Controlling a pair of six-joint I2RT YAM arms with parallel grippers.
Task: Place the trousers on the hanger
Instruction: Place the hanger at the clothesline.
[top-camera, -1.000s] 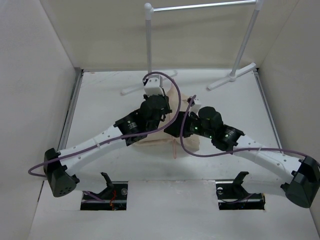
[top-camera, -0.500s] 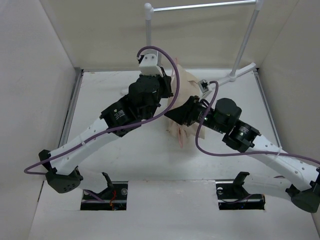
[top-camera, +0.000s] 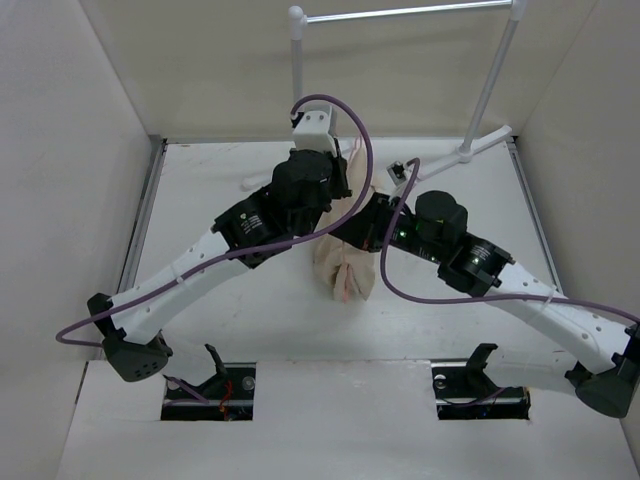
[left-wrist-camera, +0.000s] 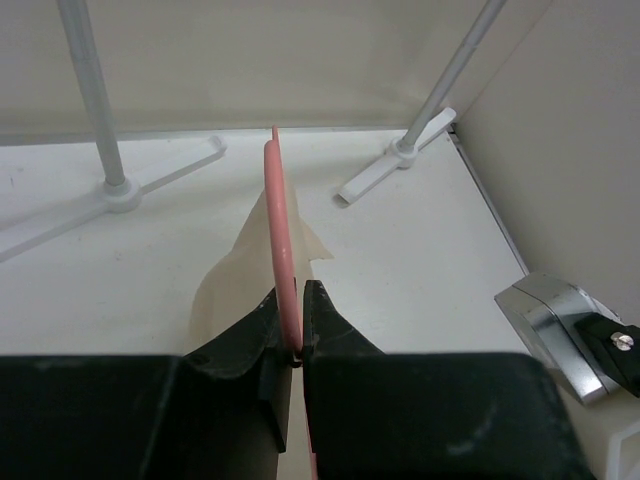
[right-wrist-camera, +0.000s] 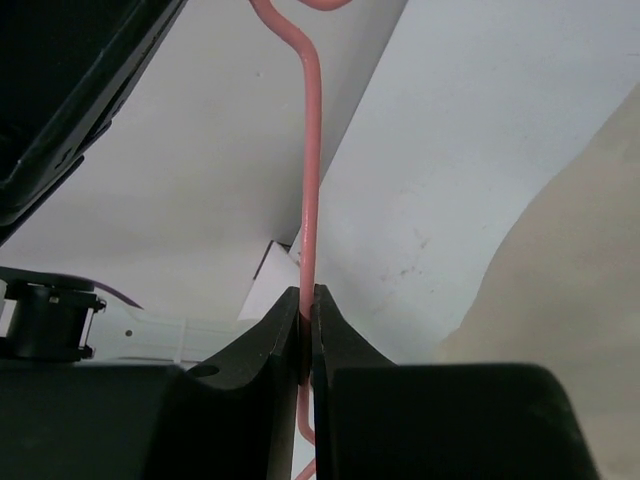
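Note:
My right gripper carries the pink hanger up, outward and to the right in the top view next and releases it onto the silver bar, since that's bare.
The pink wire hanger (left-wrist-camera: 277, 215) is held off the table by both grippers, and the beige trousers (top-camera: 345, 262) hang from it in a bunched fold. My left gripper (left-wrist-camera: 297, 302) is shut on the hanger's wire, with trouser cloth (left-wrist-camera: 232, 280) hanging below and to its left. My right gripper (right-wrist-camera: 307, 302) is shut on another stretch of the hanger (right-wrist-camera: 312, 150), near its hook bend; the cloth (right-wrist-camera: 570, 300) shows at the right. In the top view the left gripper (top-camera: 338, 183) and right gripper (top-camera: 364, 226) sit close together above the trousers, and a thin pink strip (top-camera: 346, 283) shows against the cloth.
The white garment rack stands at the back with its silver bar (top-camera: 400, 12), left post (top-camera: 299, 90) and right post (top-camera: 492, 85). Its feet (left-wrist-camera: 120, 190) lie on the table behind the hanger. White walls close in the left, right and back.
Both arms lifted the hanger and the trousers off the table and toward the rack. Since half a second ago they shifted slightly; the cloth now hangs narrower.

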